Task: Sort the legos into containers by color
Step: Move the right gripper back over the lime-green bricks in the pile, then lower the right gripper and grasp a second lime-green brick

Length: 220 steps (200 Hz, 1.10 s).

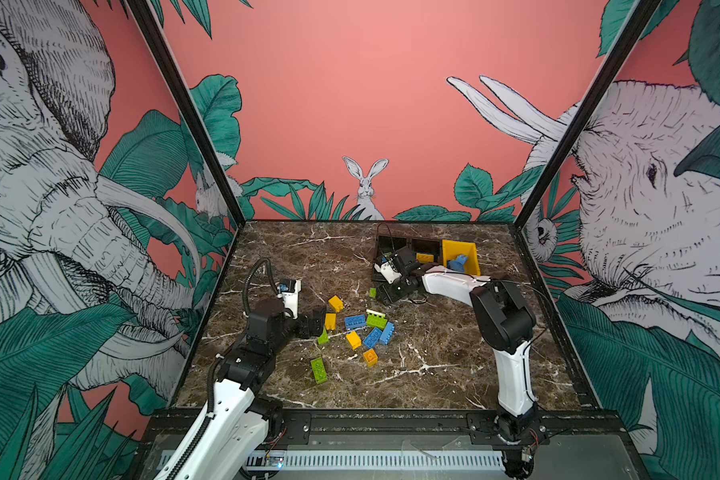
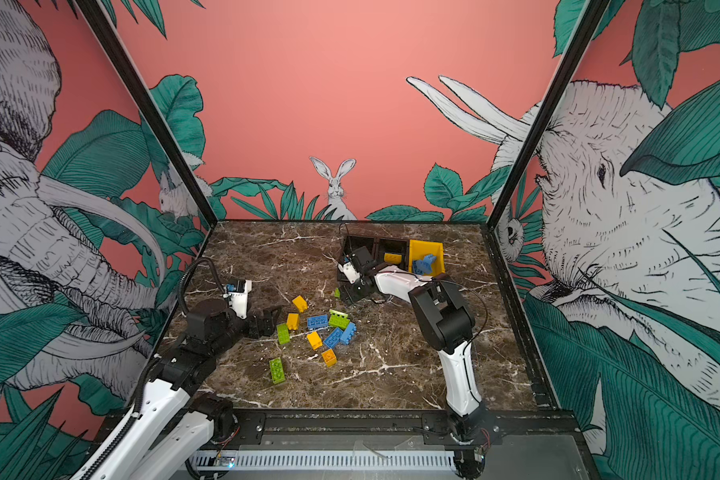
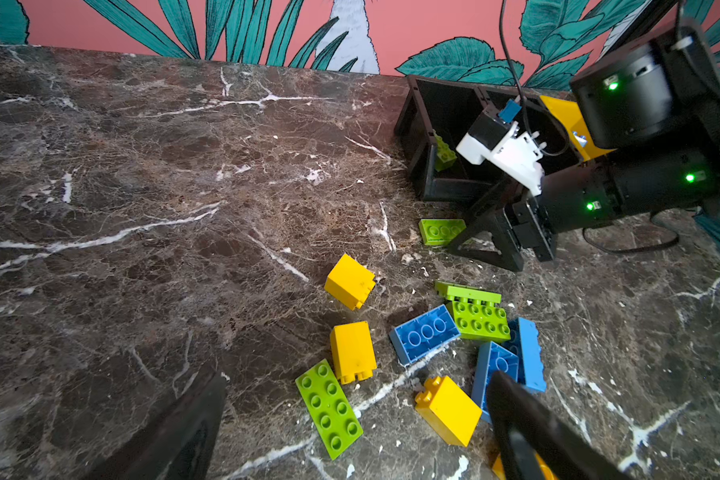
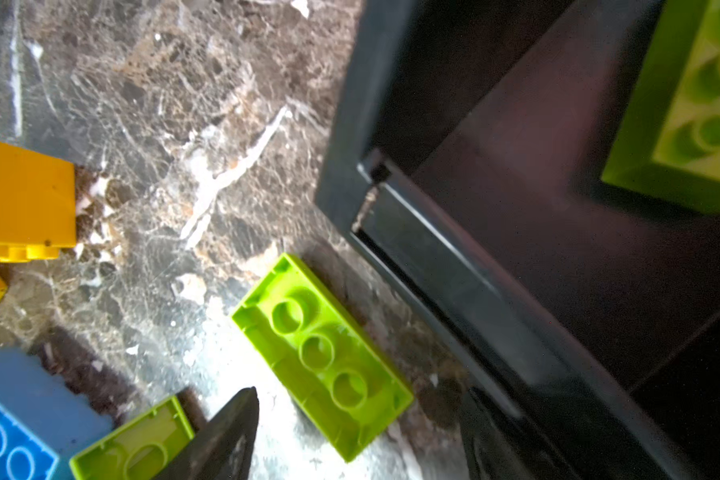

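The upside-down green brick's near end [image 4: 355, 411] is already between my open fingers. My right gripper will next move slightly away from the bin and close on it.
Loose legos in green, yellow and blue lie in a pile [image 1: 366, 328] mid-table, seen close in the left wrist view [image 3: 425, 332]. My left gripper [image 1: 314, 322] stands open at the pile's left edge, a green brick [image 3: 329, 409] and a yellow one [image 3: 353, 351] below its fingers, untouched. My right gripper [image 4: 360, 392] is open around an upside-down green brick [image 4: 321, 357] that lies on the table against the left black bin [image 4: 433, 257]. That bin [image 1: 391, 243] holds a green brick [image 3: 443, 151]. The second black bin [image 1: 427, 245] holds a yellow brick. Blue bricks sit in the yellow bin [image 1: 452, 249].
A single green brick [image 1: 319, 369] lies apart toward the front left. My right forearm [image 1: 449, 286] stretches across in front of the bins, with a black cable [image 1: 416, 300] looping on the marble below it. Enclosure walls close three sides; a black rail [image 1: 391, 415] runs along the front.
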Each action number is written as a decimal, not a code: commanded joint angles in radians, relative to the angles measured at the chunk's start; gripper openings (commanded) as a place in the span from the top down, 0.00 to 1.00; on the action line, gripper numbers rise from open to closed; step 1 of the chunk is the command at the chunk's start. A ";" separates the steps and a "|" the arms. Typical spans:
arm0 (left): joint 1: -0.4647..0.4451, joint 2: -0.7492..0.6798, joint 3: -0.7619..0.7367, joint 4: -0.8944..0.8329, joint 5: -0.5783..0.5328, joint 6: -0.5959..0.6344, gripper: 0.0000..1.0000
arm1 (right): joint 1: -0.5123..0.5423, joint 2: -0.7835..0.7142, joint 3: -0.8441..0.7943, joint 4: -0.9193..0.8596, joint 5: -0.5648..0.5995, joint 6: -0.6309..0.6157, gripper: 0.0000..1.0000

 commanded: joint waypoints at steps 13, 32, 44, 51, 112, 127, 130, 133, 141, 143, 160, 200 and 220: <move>-0.004 -0.008 0.002 -0.009 -0.012 0.009 0.01 | 0.024 0.040 0.042 -0.035 0.007 -0.046 0.27; -0.003 -0.007 0.001 -0.003 -0.013 0.007 0.01 | 0.033 0.038 0.039 -0.042 0.011 -0.058 0.34; -0.002 -0.004 0.003 0.000 -0.013 0.006 0.01 | 0.037 0.038 0.039 -0.053 0.021 -0.068 0.39; -0.004 -0.004 0.004 0.001 -0.010 0.004 0.01 | 0.037 0.038 0.040 -0.058 0.026 -0.073 0.43; -0.002 -0.012 0.005 0.013 -0.003 0.003 0.01 | 0.041 0.005 0.062 -0.078 0.055 -0.052 0.66; -0.002 0.000 0.014 0.012 -0.002 0.010 0.01 | 0.041 -0.009 0.057 -0.060 0.064 -0.031 0.70; -0.003 0.003 0.016 0.010 -0.003 0.010 0.01 | 0.041 -0.013 0.055 -0.055 0.064 -0.029 0.71; -0.004 0.005 0.018 0.009 -0.004 0.012 0.01 | 0.042 -0.016 0.050 -0.050 0.064 -0.024 0.71; -0.004 0.015 0.024 0.007 -0.006 0.013 0.01 | 0.042 -0.025 0.043 -0.038 0.064 -0.016 0.73; -0.004 0.016 0.026 0.007 -0.004 0.013 0.01 | 0.041 -0.026 0.043 -0.037 0.062 -0.016 0.73; -0.002 0.030 0.028 0.009 -0.007 0.013 0.01 | 0.041 -0.046 0.032 -0.029 0.043 -0.006 0.76; -0.003 0.043 0.019 0.040 -0.007 0.001 0.01 | 0.040 -0.114 -0.001 -0.037 0.042 0.033 0.81; -0.004 0.060 0.022 0.059 -0.001 -0.002 0.01 | 0.038 -0.168 -0.037 -0.014 0.014 0.057 0.82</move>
